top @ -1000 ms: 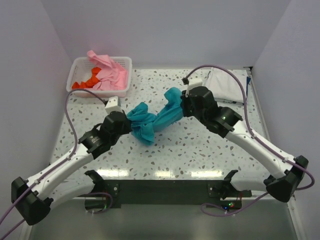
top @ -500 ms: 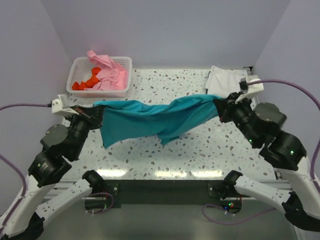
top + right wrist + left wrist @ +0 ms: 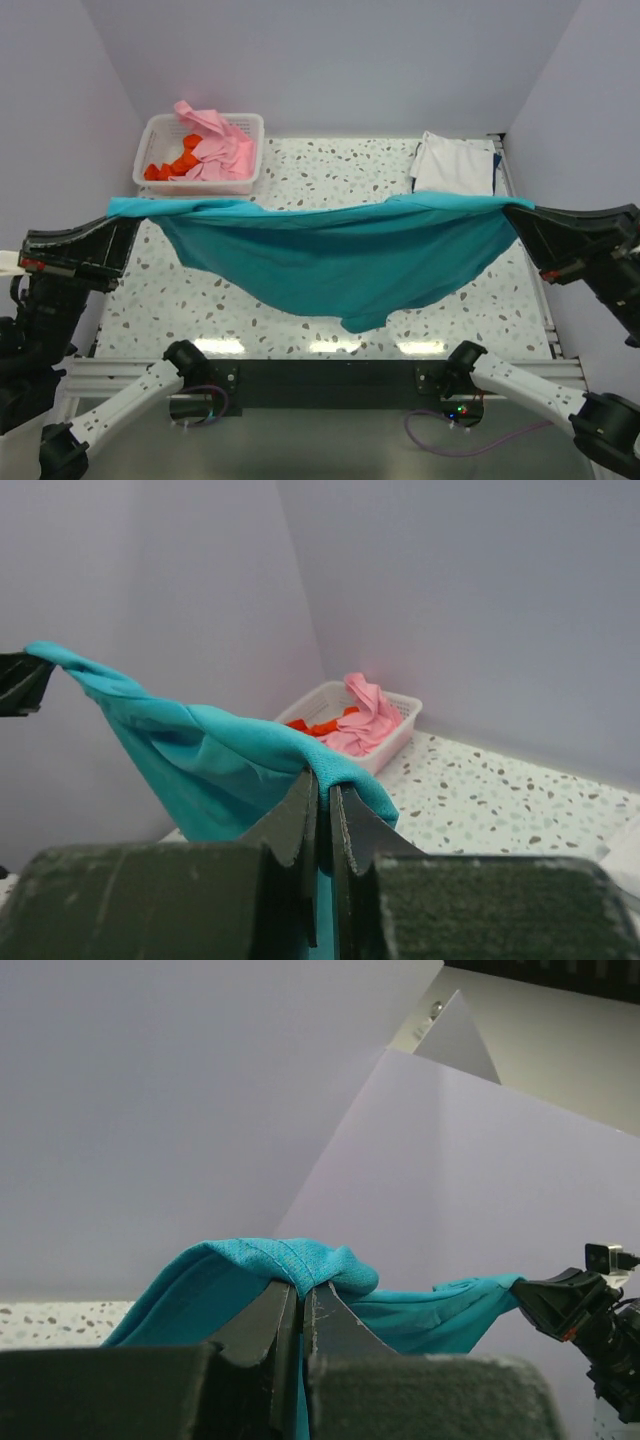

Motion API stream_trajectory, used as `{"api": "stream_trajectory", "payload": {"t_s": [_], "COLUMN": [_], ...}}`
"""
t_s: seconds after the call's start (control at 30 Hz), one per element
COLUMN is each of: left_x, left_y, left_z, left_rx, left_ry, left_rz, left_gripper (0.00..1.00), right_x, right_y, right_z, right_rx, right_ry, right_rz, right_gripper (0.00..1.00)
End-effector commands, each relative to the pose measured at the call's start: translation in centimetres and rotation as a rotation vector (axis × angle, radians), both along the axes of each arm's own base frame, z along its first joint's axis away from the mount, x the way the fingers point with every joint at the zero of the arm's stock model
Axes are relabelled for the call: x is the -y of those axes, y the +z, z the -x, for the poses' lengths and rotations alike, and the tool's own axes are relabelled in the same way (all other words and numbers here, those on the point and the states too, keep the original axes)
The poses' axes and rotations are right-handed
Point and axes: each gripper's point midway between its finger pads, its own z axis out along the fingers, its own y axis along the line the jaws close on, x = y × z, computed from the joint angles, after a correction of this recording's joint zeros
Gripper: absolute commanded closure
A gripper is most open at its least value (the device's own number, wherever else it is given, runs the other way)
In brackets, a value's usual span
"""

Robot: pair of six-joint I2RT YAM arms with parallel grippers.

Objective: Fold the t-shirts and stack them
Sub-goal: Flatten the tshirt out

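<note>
I will next tip my left gripper downward, lower its end of the teal t-shirt (image 3: 330, 255) to the table by the basket, then let go.
The teal t-shirt (image 3: 330, 255) hangs spread wide in the air above the table, its lower part sagging toward the near edge. My left gripper (image 3: 122, 218) is shut on its left end, seen pinched between the jaws in the left wrist view (image 3: 300, 1290). My right gripper (image 3: 518, 215) is shut on its right end, pinched in the right wrist view (image 3: 325, 780). A folded white t-shirt (image 3: 450, 162) lies at the back right with a dark blue one (image 3: 495, 170) under its edge. Pink (image 3: 220, 145) and orange-red (image 3: 170, 165) shirts lie in the basket.
A white slatted basket (image 3: 205, 183) stands at the back left of the speckled table (image 3: 330, 160); it also shows in the right wrist view (image 3: 385, 755). Lilac walls close in the back and both sides.
Both arms have lifted and pulled far apart. The teal shirt went from a twisted bundle between close grippers to a wide sheet stretched from the left edge to the right.
</note>
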Motion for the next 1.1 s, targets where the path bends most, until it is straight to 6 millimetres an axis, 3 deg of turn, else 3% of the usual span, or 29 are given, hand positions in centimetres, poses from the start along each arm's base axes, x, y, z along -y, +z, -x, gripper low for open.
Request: {"api": "stream_trajectory", "payload": {"t_s": [0.0, 0.13, 0.23, 0.3, 0.37, 0.4, 0.43, 0.47, 0.5, 0.57, 0.6, 0.63, 0.67, 0.7, 0.73, 0.77, 0.8, 0.83, 0.87, 1.07], "left_x": [0.4, 1.0, 0.5, -0.9, -0.7, -2.2, -1.5, -1.3, -1.9, -1.1, -1.9, -1.6, -2.2, -3.6, -3.8, -3.9, -3.9, -3.7, -3.6, -1.9], "left_y": [2.3, 1.9, -0.1, -2.6, -7.7, -10.0, -13.7, -16.7, -18.9, -25.7, -28.2, -31.8, -35.0, -37.3, -40.2, -40.8, -41.5, -42.6, -42.9, -42.8], "left_z": [1.7, 1.1, -1.8, -4.6, -8.5, -10.1, -12.1, -13.3, -14.2, -16.4, -17.3, -19.3, -20.0, -20.8, -21.4, -21.9, -22.2, -22.3, -22.5, -23.3], "left_rx": [0.086, 0.053, -0.073, -0.198, -0.377, -0.461, -0.578, -0.651, -0.706, -0.863, -0.937, -1.025, -1.11, -1.2, -1.278, -1.299, -1.321, -1.35, -1.352, -1.272], "left_ry": [-0.059, -0.07, 0.033, 0.18, 0.319, 0.467, 0.539, 0.6, 0.697, 0.808, 0.85, 0.854, 0.848, 0.858, 0.876, 0.89, 0.892, 0.888, 0.884, 0.755], "left_rz": [-0.006, -0.011, -0.007, 0.006, -0.058, -0.058, -0.121, -0.184, -0.224, -0.383, -0.423, -0.515, -0.557, -0.548, -0.621, -0.648, -0.679, -0.713, -0.719, -0.674], "left_gripper": [1.0, 1.0, 1.0, 1.0, 1.0, 1.0, 1.0, 1.0, 1.0, 0.99, 0.93, 0.93, 0.96, 0.91, 0.67, 0.27, 0.0, 0.0, 0.0, 0.0], "right_x": [-0.2, -0.8, -0.9, -0.6, -0.2, 0.7, 0.9, 0.2, -0.2, -2.4, -2.6, -4.9, -6.0, -4.6, -5.6, -6.1, -5.4, -5.3, -5.4, -6.3], "right_y": [1.3, 1.4, 0.8, -0.7, -3.5, -4.2, -5.3, -7.5, -8.4, -13.0, -14.7, -19.4, -21.9, -24.0, -29.0, -30.6, -32.6, -32.8, -34.5, -35.6], "right_z": [2.2, 2.4, 0.4, -2.7, -6.5, -9.1, -10.7, -12.5, -14.0, -17.8, -19.3, -21.9, -23.5, -26.0, -28.2, -29.2, -29.6, -30.2, -30.6, -29.7], "right_rx": [0.046, 0.048, 0.026, -0.026, -0.099, -0.13, -0.147, -0.18, -0.194, -0.27, -0.304, -0.378, -0.429, -0.49, -0.603, -0.65, -0.715, -0.726, -0.759, -0.77], "right_ry": [0.091, 0.122, 0.052, -0.085, -0.253, -0.404, -0.483, -0.539, -0.588, -0.665, -0.689, -0.637, -0.58, -0.594, -0.552, -0.508, -0.532, -0.55, -0.552, -0.482], "right_rz": [0.004, 0.0, 0.02, 0.04, 0.089, 0.085, 0.12, 0.183, 0.215, 0.396, 0.44, 0.53, 0.539, 0.512, 0.55, 0.56, 0.609, 0.627, 0.665, 0.634], "right_gripper": [1.0, 1.0, 1.0, 1.0, 1.0, 1.0, 1.0, 1.0, 1.0, 1.0, 1.0, 0.99, 0.95, 0.92, 0.86, 0.56, 0.35, 0.17, 0.01, 0.01]}}
